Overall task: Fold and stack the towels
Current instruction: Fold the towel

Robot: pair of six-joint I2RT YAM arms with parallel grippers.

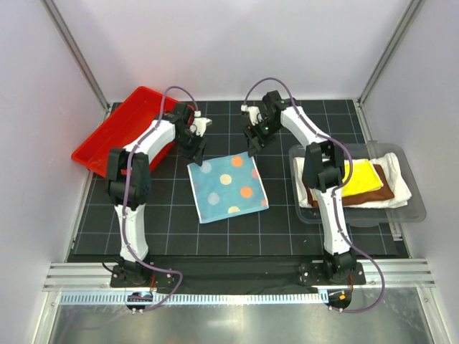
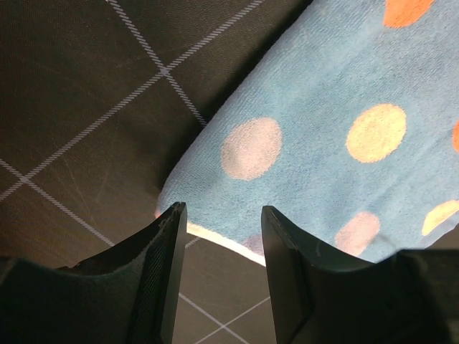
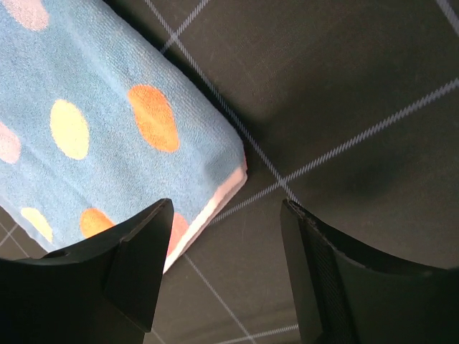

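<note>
I should next lower my right gripper onto the towel's far corner by the orange dot (image 3: 235, 166) and close it there. That corner lies flat below the open fingers.
A light-blue towel with coloured dots (image 1: 228, 186) lies folded flat on the black gridded mat. My left gripper (image 1: 196, 150) hovers open over its far left corner (image 2: 237, 193), nothing between the jaws. My right gripper (image 1: 252, 148) hovers open over its far right corner (image 3: 215, 165), also empty. A stack of folded towels sits at the right: white (image 1: 398, 183) at the bottom, brown (image 1: 380, 188) on it, yellow (image 1: 364, 178) on top.
A red plastic tray (image 1: 115, 132) leans at the far left edge of the mat. A clear plastic bin (image 1: 416, 208) holds the towel stack at the right. White walls enclose the mat (image 1: 165, 222) on three sides.
</note>
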